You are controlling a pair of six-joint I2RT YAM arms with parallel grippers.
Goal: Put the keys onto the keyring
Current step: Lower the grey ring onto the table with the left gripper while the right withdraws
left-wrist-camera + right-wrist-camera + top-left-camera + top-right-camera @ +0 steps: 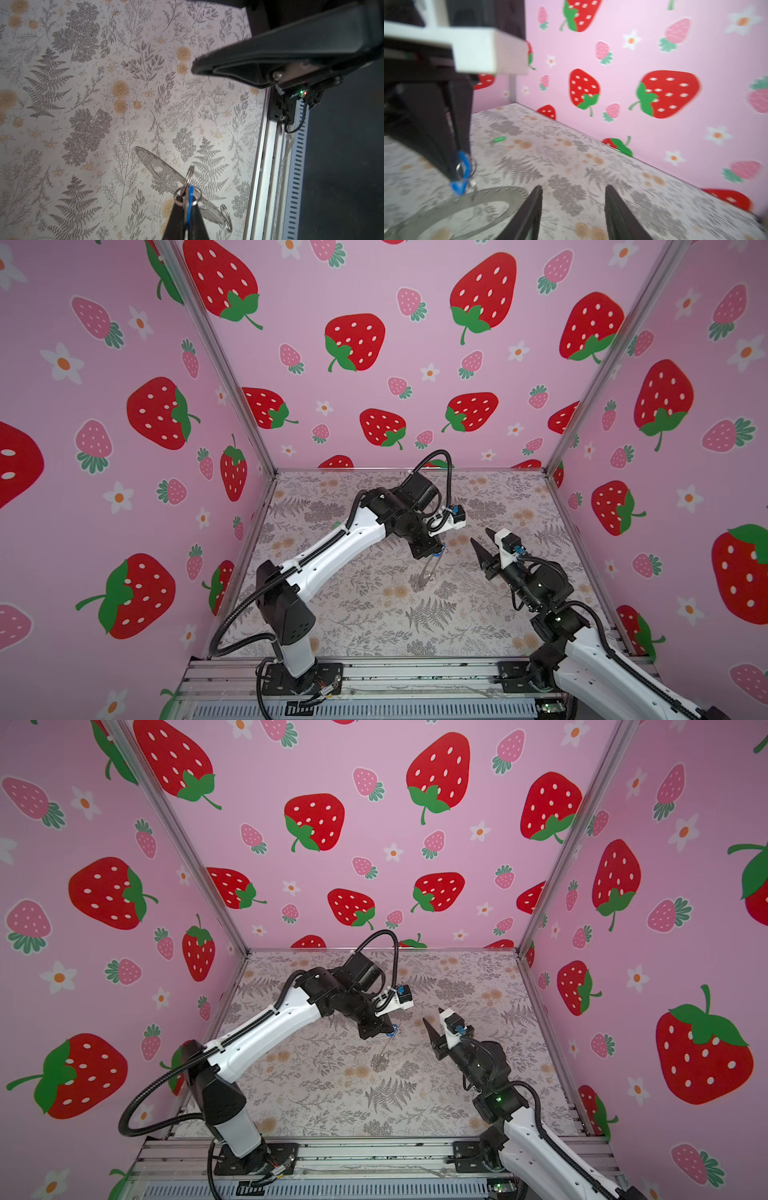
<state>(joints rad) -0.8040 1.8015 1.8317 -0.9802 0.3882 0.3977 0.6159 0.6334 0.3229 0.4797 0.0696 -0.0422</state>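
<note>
The keyring (145, 158) is already hanging from the split rings at the blue key, so my left gripper will next go down to the floral table and let go of the key.
My left gripper (436, 549) is shut on the blue key (190, 199) and holds it above the floral table. Small silver split rings (188, 194) sit at its fingertips. Below them the keyring (145, 158), a large flat grey ring, hangs tilted, and it shows in both top views (428, 572) (382, 1054). My right gripper (480, 535) is open and empty, a short way to the right of the keyring (500, 193). In the right wrist view, its fingertips (539, 189) are clear of the ring. The green key (499, 139) lies on the table beyond the left gripper.
Pink strawberry-print walls (374, 364) close the table in on three sides. An aluminium rail (415, 672) with both arm bases runs along the front edge. The left arm (332, 547) reaches diagonally over the middle of the table.
</note>
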